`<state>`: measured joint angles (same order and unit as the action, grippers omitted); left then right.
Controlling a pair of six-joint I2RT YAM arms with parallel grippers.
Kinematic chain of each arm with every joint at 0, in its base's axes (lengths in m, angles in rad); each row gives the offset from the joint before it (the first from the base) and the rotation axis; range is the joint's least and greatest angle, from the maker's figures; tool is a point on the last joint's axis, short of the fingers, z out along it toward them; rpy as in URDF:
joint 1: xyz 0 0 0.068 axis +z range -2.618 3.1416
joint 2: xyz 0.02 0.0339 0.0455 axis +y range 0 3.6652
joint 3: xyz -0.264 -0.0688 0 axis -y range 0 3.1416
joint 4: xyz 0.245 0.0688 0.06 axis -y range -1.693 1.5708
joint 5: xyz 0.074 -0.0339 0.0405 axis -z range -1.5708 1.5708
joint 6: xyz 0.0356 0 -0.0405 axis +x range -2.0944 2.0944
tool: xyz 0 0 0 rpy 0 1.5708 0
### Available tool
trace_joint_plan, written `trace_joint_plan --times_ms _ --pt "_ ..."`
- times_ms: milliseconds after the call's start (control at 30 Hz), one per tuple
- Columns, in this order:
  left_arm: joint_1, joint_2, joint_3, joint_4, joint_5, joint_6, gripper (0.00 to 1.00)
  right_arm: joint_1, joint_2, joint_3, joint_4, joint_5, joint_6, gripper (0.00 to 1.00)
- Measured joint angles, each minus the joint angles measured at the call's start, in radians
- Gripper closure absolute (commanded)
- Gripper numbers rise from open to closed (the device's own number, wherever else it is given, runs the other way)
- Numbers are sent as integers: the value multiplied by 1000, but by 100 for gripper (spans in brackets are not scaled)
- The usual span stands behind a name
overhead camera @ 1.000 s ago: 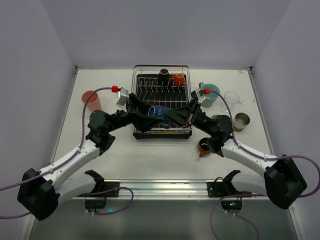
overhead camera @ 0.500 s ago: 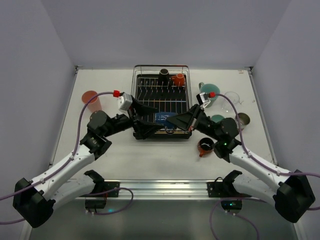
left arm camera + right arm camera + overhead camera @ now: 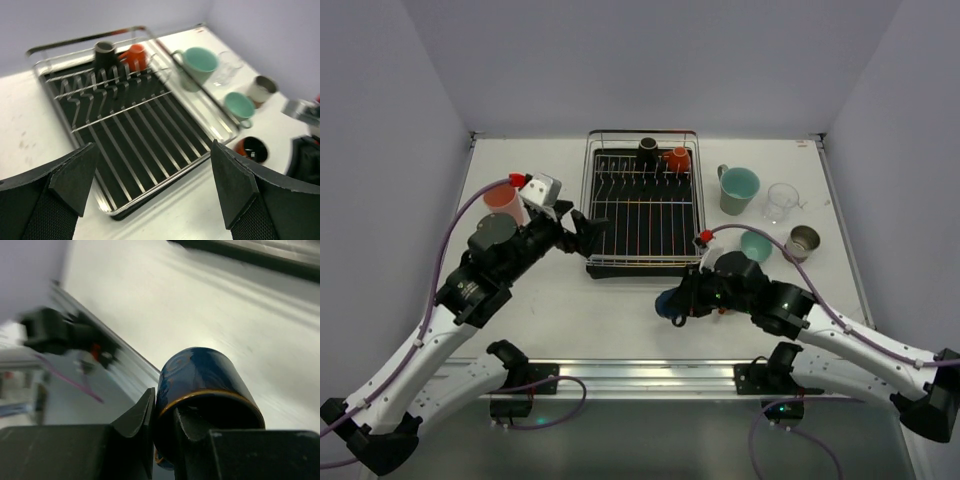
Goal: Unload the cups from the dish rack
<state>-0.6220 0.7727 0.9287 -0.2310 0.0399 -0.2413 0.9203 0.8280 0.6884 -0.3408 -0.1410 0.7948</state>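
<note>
My right gripper should lower next, tilt the blue cup [image 3: 663, 306] upright, and release the blue cup's side on the tabletop in front of the rack. The tabletop below is bare there.
The chrome-wire dish rack [image 3: 642, 262] stands over a black tray at the table's middle back. A black cup [image 3: 648, 152] and an orange cup [image 3: 677, 158] sit at its far end. My right gripper [image 3: 675, 303] is shut on the wall of a dark blue cup [image 3: 663, 306], one finger inside the rim and one outside, low over the table in front of the rack. The blue cup takes up the lower middle of the right wrist view [image 3: 205, 375]. My left gripper [image 3: 585, 232] is open and empty at the rack's near left corner. The left wrist view shows the rack [image 3: 165, 189] between its fingers.
A tall green cup [image 3: 738, 190], a clear cup [image 3: 782, 202], a teal cup [image 3: 756, 245] and a brown cup [image 3: 803, 241] stand right of the rack. A salmon-pink cup [image 3: 503, 203] stands on the left. A red cup [image 3: 254, 149] sits beside my right arm.
My right gripper carried the blue cup off the rack's front and down toward the table's near edge. My left gripper drew back to the left, away from the cup.
</note>
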Motion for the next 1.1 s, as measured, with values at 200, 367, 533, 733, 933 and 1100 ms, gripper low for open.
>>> trace_joint_plan --times_ms 200,367,533,733,933,1100 --pt "0 -2 -55 -94 -213 18 0 123 167 10 -262 252 -57 100" --pt "0 -3 -97 -122 -291 20 0 168 319 55 -348 391 -74 100" --pt "0 -8 -121 -132 -308 20 0 181 418 120 -353 462 -102 100" --pt "0 -6 -122 -132 -309 20 0 199 471 132 -326 472 -114 100" --pt "0 22 -119 -134 -309 14 0 202 508 132 -291 472 -115 90" --pt "0 111 -58 -163 -311 -30 0 204 518 130 -269 464 -115 79"
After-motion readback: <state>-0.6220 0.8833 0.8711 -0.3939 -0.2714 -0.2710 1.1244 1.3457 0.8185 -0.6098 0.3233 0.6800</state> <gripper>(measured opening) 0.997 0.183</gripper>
